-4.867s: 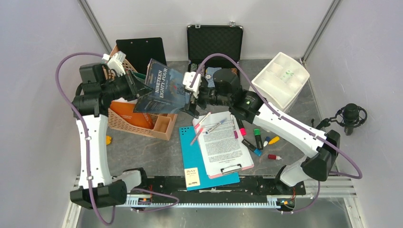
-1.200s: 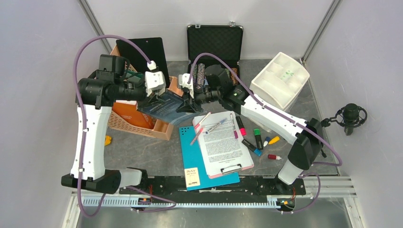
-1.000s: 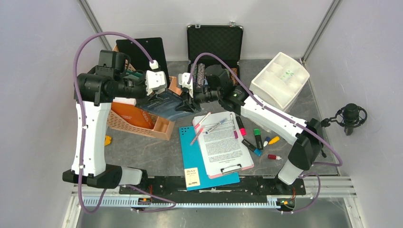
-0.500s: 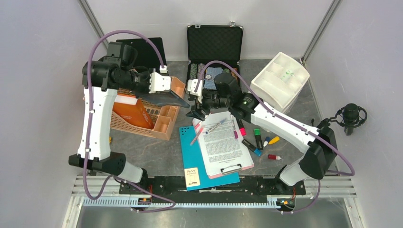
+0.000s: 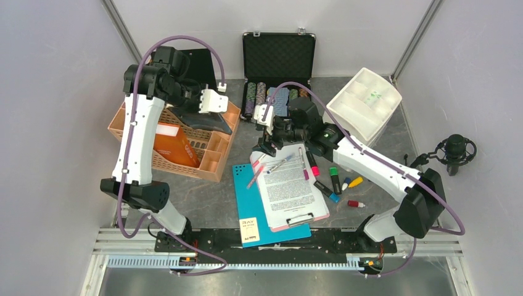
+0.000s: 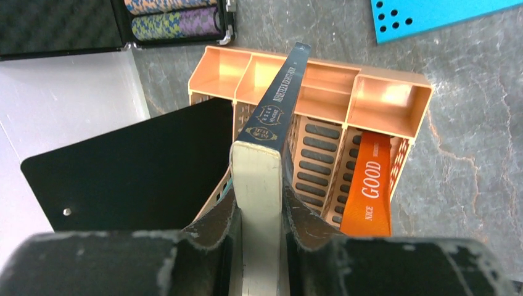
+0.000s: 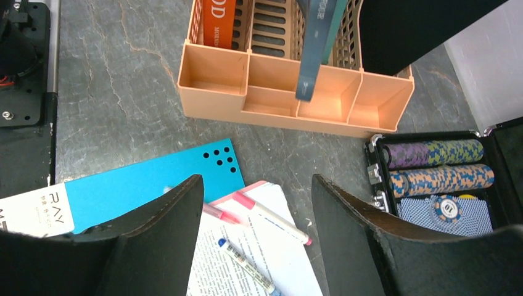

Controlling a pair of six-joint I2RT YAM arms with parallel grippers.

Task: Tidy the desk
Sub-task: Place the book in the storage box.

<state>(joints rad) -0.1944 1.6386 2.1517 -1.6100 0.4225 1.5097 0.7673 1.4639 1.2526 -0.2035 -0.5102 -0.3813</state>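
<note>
The book in my left gripper will go down and to the left in the top view next so I can let go of it, because the basket's slot beside the orange book is below.
My left gripper (image 6: 259,203) is shut on a dark blue book (image 6: 277,92), "Nineteen Eighty-Four". It holds the book on edge, spine up, over the orange basket (image 6: 388,92) at the back left of the desk (image 5: 210,197). The book's far end hangs above the basket's small front compartments (image 7: 321,102). From above, the left gripper (image 5: 213,120) and the book (image 5: 225,127) are over the basket (image 5: 210,161). My right gripper (image 7: 256,209) is open and empty. It hovers over the top of a pink clipboard with paper (image 5: 290,185); from above, the right gripper (image 5: 264,148) is apart from the book.
An orange book (image 5: 176,148) stands in the basket. A black clipboard (image 5: 197,61) leans behind it. Pens (image 7: 274,216) lie on the paper, over a blue notebook (image 5: 253,206). Markers (image 5: 333,179), a black case of poker chips (image 5: 277,68), a white tray (image 5: 364,102) and a microphone (image 5: 456,151) are nearby.
The right gripper has let go of the book and drawn back over the clipboard. The left arm has swung the book back and turned it on edge over the basket.
</note>
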